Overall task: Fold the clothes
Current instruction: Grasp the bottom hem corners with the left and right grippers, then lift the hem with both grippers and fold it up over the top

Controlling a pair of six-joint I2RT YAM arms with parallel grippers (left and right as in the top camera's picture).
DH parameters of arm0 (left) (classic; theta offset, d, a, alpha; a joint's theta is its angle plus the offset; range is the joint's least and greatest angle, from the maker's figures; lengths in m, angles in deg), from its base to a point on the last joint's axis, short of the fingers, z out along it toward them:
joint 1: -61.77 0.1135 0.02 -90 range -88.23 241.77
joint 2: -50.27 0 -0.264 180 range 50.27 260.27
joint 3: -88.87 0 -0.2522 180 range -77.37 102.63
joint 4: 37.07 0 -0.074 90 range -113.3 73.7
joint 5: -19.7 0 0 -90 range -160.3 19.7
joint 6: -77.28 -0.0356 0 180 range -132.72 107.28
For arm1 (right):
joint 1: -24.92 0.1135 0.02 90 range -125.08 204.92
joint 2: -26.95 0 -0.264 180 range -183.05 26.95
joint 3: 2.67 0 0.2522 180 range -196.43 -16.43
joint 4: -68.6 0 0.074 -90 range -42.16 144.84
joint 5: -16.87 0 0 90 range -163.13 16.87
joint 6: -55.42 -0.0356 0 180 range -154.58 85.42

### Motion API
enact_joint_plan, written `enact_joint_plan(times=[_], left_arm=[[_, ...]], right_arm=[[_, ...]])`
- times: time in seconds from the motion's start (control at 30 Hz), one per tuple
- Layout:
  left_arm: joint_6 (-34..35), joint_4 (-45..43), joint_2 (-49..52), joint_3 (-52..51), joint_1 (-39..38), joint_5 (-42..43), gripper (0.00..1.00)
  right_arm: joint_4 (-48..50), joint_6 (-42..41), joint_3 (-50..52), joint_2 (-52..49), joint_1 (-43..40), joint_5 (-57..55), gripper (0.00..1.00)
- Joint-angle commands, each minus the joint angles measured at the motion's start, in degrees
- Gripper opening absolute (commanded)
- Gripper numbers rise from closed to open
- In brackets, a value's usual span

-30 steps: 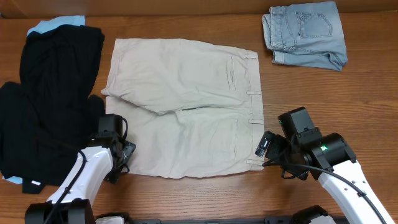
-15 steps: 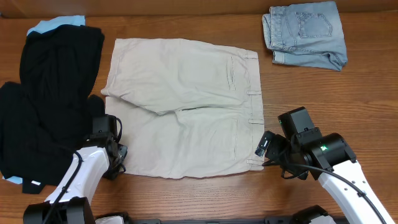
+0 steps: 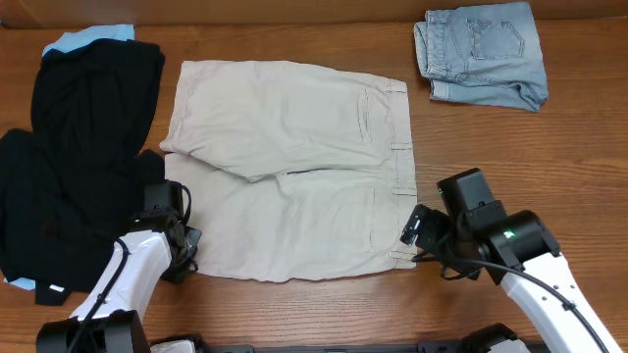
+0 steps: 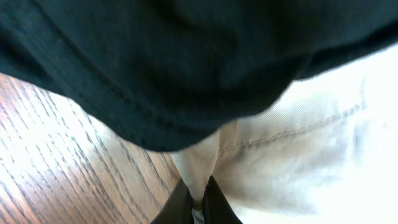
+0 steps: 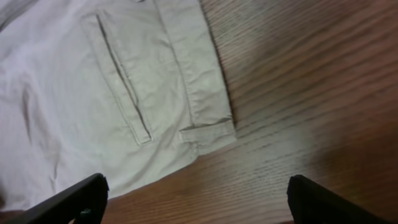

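Observation:
The hem at the other end of the shorts is already pinched by my left gripper, so my right gripper needs to lower onto the waistband corner at the belt loop (image 3: 403, 261) (image 5: 208, 132) and close there.
The clothes, a pair of pale beige shorts (image 3: 294, 167), lie spread flat mid-table with the waistband to the right. My left gripper (image 3: 184, 251) sits at the lower left leg hem. In the left wrist view its jaws (image 4: 198, 194) are shut on a pinched fold of beige cloth (image 4: 298, 143). My right gripper (image 3: 413, 233) stands open at the lower right waistband corner. In the right wrist view its dark fingers (image 5: 74, 199) straddle bare wood just below the waistband end and belt loop (image 5: 208, 132), holding nothing.
A heap of black garments (image 3: 78, 147) lies at the left, right beside the left gripper (image 4: 155, 62). A light-blue piece (image 3: 88, 37) peeks out behind it. Folded denim shorts (image 3: 481, 54) sit at the back right.
The left gripper slid a little left and closed on the hem of the shorts. The right gripper edged slightly toward the waistband corner, still open.

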Motion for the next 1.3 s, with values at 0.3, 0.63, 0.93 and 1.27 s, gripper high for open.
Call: enact_joint_plan(times=[0.3, 0.63, 0.93, 1.27], left_arm=[[-4.7, 1.5, 0.9, 3.0, 0.1, 4.9, 0.04], [-4.5, 6.2, 0.9, 2.7, 0.1, 7.2, 0.04], [-4.5, 4.5, 0.9, 2.7, 0.1, 7.4, 0.04], [-12.7, 5.0, 0.9, 5.0, 0.1, 7.4, 0.04]], right_arm=[[14.3, -5.2, 13.4, -8.3, 6.5, 6.4, 0.81], [17.5, -6.3, 15.4, -12.7, 6.7, 6.3, 0.62], [20.3, -6.1, 15.4, -12.7, 5.7, 2.5, 0.52], [21.6, -6.1, 15.4, -12.8, 5.1, -0.7, 0.2]])
